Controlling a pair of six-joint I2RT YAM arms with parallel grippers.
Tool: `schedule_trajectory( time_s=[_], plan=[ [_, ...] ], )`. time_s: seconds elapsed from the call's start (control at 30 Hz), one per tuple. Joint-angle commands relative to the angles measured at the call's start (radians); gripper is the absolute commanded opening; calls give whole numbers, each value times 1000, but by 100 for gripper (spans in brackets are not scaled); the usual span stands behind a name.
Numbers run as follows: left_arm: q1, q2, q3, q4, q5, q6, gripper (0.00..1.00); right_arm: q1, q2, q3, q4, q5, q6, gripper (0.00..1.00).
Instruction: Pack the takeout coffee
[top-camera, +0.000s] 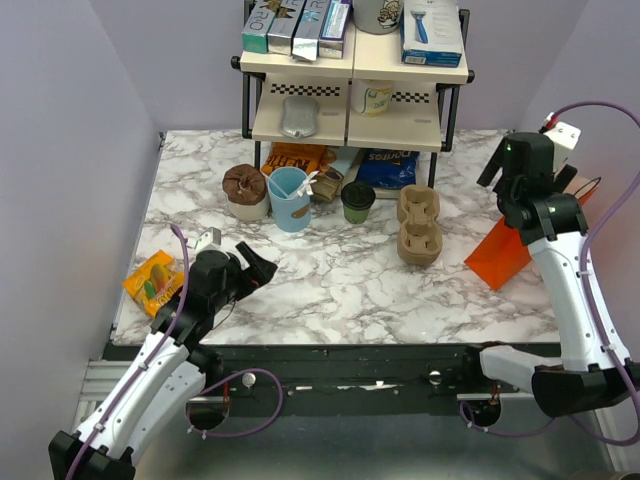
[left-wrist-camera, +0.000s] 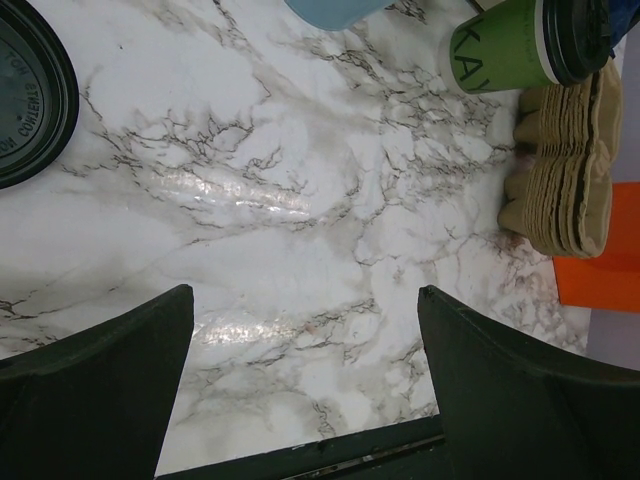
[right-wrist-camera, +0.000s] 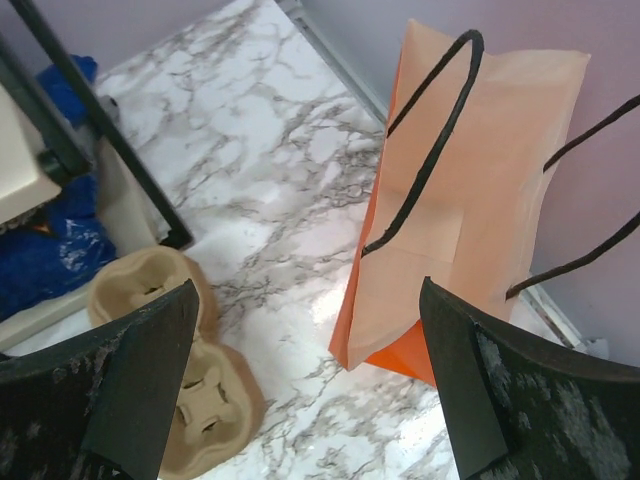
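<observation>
My right gripper should move down next, with one open finger on each side of the orange paper bag's rim (right-wrist-camera: 350, 318) on the carriers' side. That rim is below my gripper, between its open fingers.
The takeout coffee (top-camera: 358, 201), a small green cup with a black lid, stands upright mid-table in front of the shelf; it also shows at the top right of the left wrist view (left-wrist-camera: 520, 42). My left gripper (top-camera: 262, 270) is open and empty, low over the bare marble at the near left (left-wrist-camera: 305, 300), well short of the cup. My right gripper (top-camera: 497, 165) is open and empty, raised at the far right above an orange paper bag (top-camera: 497, 255) with black cord handles (right-wrist-camera: 470, 200).
A stack of brown pulp cup carriers (top-camera: 419, 225) lies right of the cup (right-wrist-camera: 190, 390). A light blue cup (top-camera: 290, 198) and a brown-lidded tub (top-camera: 246, 191) stand to its left. A snack packet (top-camera: 152, 279) lies near left. A shelf rack (top-camera: 355, 70) stands behind.
</observation>
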Motion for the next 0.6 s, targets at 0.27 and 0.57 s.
schedule_trajectory(
  time_s=[0.27, 0.57],
  plan=[
    [-4, -15, 2, -30, -20, 14, 99, -80, 140, -94, -62, 19, 47, 66],
    [-6, -4, 7, -18, -15, 11, 99, -79, 42, -75, -60, 64, 29, 16]
  ],
)
